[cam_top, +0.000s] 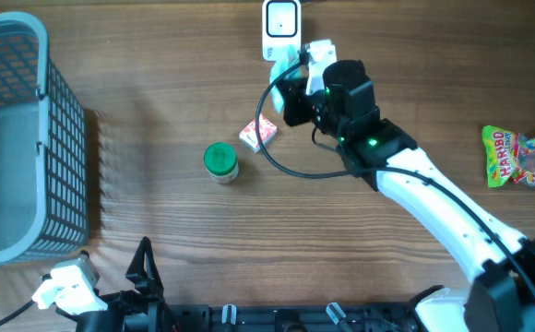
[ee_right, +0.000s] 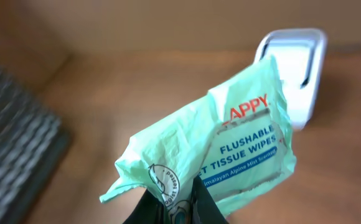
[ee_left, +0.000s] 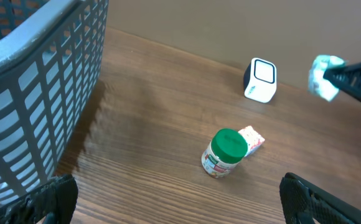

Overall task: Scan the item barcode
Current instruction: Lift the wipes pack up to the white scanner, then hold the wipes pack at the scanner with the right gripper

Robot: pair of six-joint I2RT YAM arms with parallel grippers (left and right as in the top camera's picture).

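Note:
The right gripper turns at the scanner (cam_top: 280, 28) next, swings the packet over onto the Haribo bag and releases it there, as the scanned items go on that side, away from the ones still waiting.
A pale green packet of flushable wipes (ee_right: 230, 143) hangs crumpled from my right gripper (ee_right: 180, 208), which is shut on its lower edge. The packet (cam_top: 286, 66) is held up just in front of the white barcode scanner (cam_top: 280, 28) at the table's far edge. In the right wrist view the scanner (ee_right: 299, 68) shows behind the packet's upper right corner. No barcode shows on the side I see. My left gripper (ee_left: 180, 205) is open and empty over the near left of the table. From the left wrist view the packet (ee_left: 323, 74) sits right of the scanner (ee_left: 260, 79).
A green-lidded jar (cam_top: 219, 161) and a small pink packet (cam_top: 258, 132) lie mid-table. A bag of Haribo sweets (cam_top: 521, 157) lies at the right edge. A grey mesh basket (cam_top: 9, 138) fills the left side.

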